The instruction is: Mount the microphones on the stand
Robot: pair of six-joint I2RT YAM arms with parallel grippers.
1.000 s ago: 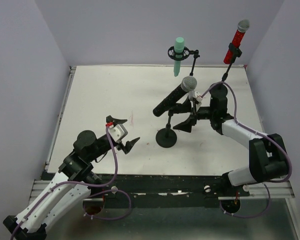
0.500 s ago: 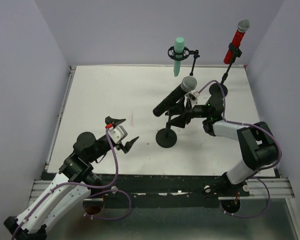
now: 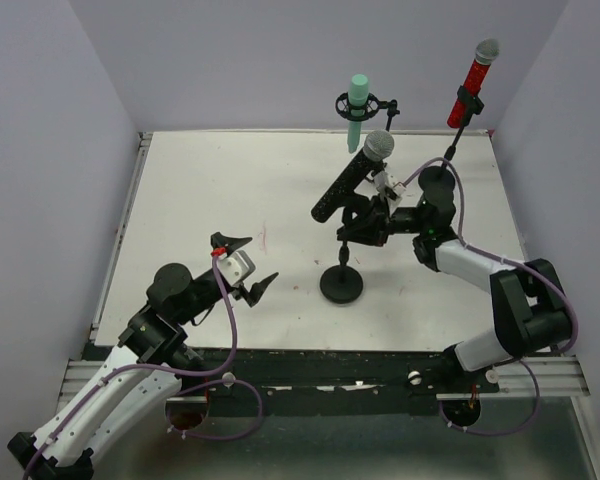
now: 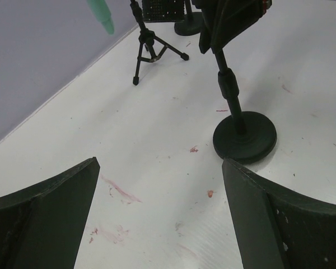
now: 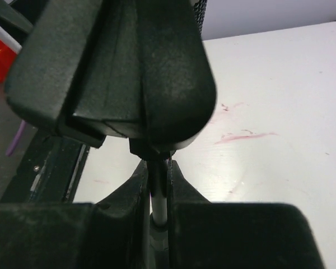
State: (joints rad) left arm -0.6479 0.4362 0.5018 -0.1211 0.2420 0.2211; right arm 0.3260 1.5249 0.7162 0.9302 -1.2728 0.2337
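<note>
The black microphone already sits in its clip, so my right gripper will next carry its stand outward and to the right in the top view, beside the red microphone's stand.
A black microphone (image 3: 350, 182) with a grey mesh head sits tilted in the clip of a round-based stand (image 3: 341, 284). My right gripper (image 3: 366, 226) is shut on that stand's thin pole (image 5: 158, 193), just under the clip (image 5: 123, 73). The mint-green microphone (image 3: 356, 106) hangs in a ring mount at the back. A red microphone (image 3: 472, 84) is clipped to a tall stand at the back right. My left gripper (image 3: 248, 263) stands open over bare table, left of the stand base (image 4: 245, 136), holding nothing.
A small tripod (image 4: 148, 45) carries the mint-green microphone mount near the back wall. The white table (image 3: 210, 190) has faint red marks and is enclosed by grey walls on three sides. A black rail runs along the near edge (image 3: 310, 365).
The right gripper closed on the stand pole. The black microphone tipped more upright and the stand base shifted slightly toward the near right. The left arm stayed put.
</note>
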